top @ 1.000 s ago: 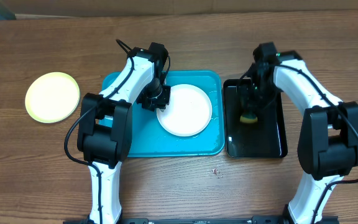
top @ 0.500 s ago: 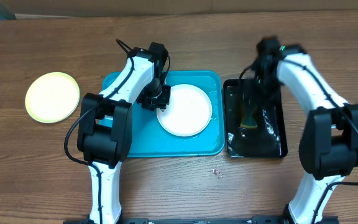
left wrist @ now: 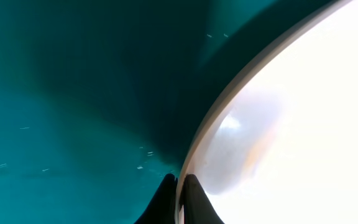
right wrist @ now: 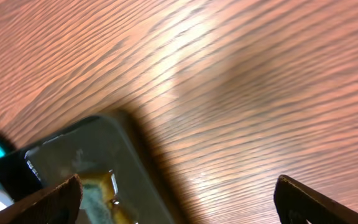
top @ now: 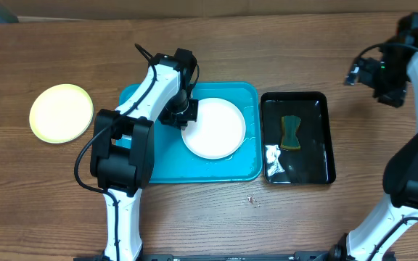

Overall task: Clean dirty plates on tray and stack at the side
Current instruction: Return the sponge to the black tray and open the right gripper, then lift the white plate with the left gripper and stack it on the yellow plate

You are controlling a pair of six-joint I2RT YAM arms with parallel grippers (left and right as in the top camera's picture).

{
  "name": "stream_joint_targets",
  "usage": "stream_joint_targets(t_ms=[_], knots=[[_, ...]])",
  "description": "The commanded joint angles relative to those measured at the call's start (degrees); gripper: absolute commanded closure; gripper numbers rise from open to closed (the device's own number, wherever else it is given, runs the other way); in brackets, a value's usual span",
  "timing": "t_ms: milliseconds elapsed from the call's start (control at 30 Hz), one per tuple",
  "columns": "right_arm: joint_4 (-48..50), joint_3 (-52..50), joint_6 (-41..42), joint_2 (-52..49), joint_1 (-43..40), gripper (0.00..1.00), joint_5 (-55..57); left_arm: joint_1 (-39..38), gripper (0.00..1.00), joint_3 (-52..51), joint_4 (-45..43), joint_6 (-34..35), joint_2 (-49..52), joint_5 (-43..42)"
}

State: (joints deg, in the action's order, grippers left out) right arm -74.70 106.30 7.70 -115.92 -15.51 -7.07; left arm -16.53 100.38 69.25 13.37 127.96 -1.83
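Observation:
I will next lift my left gripper, carry the white plate over the pale yellow-green plate, lower it and let go, because that is to its left in the overhead view.
A white plate lies in the teal tray. My left gripper is shut on the plate's left rim. In the left wrist view its fingertips pinch the rim of the plate over the tray, and a faint orange tint shows near the rim. A pale yellow-green plate rests on the table at the far left. My right gripper hangs open and holds nothing at the far right, above bare wood beyond the black tray; it shows wide apart in its own view.
A glossy black tray right of the teal one holds water and a yellow-green sponge. The right wrist view catches the black tray's corner and the sponge. A small crumb lies on the table in front of the trays.
My right gripper let go of the sponge in the black tray, opened wide and swung up and to the right. My left gripper closed on the white plate's rim.

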Motion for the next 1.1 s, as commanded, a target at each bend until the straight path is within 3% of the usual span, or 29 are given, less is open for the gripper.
stream_joint_targets(t_ms=[0, 333, 600, 1067], knots=[[0.02, 0.59, 0.15, 1.05, -2.29, 0.00, -0.02, -0.33, 0.96, 4.61, 0.79, 1.03, -2.27, 6.12], [0.02, 0.59, 0.15, 1.05, -4.59, 0.00, -0.02, -2.14, 0.96, 17.07, 1.95, 1.01, -10.32, 9.42], [0.02, 0.59, 0.15, 1.05, -4.59, 0.00, -0.02, -13.33, 0.96, 23.37, 1.25, 0.98, -11.96, 21.22], [0.02, 0.59, 0.15, 1.05, -4.59, 0.00, -0.02, -41.44, 0.96, 23.08, -1.75, -0.35, -11.85, 59.01]])
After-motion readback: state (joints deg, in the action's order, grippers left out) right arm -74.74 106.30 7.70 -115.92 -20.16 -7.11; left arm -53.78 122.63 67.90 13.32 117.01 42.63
